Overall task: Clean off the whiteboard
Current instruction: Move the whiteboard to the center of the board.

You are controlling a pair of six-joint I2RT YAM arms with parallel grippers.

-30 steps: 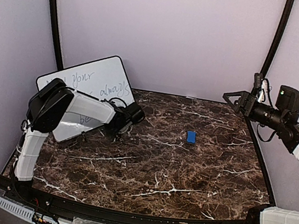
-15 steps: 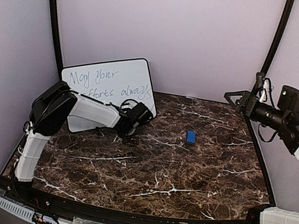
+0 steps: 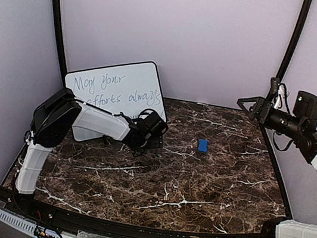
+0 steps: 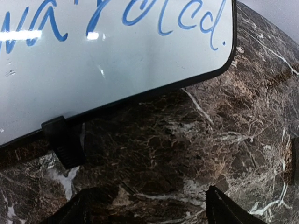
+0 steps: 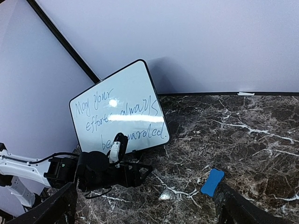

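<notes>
My right gripper moves down and to the left in the top view onto a black foot [image 5: 135,152] next, since it juts out from the whiteboard's bottom rim.
The whiteboard [image 3: 115,88] stands on its lower edge at the back left and leans on the wall, with blue handwriting across it. In the left wrist view its bottom rim and one black foot [image 4: 63,140] sit just ahead of my fingers. My left gripper [image 3: 157,137] is low over the table by the board's lower right corner, open with only marble between its fingertips [image 4: 224,207]. My right gripper [image 3: 251,105] hangs high at the right, open and empty. From there I look down on the whiteboard [image 5: 119,112] and the left gripper [image 5: 138,170].
A small blue eraser block [image 3: 202,145] lies on the dark marble table [image 3: 166,186] right of centre, also seen as the eraser [image 5: 212,182] near my right fingers' view. Black frame poles rise at both back corners.
The whiteboard swung up and to the right against the wall, held by my left gripper. That gripper has since opened, let go and slid slightly right. The right arm stayed put.
</notes>
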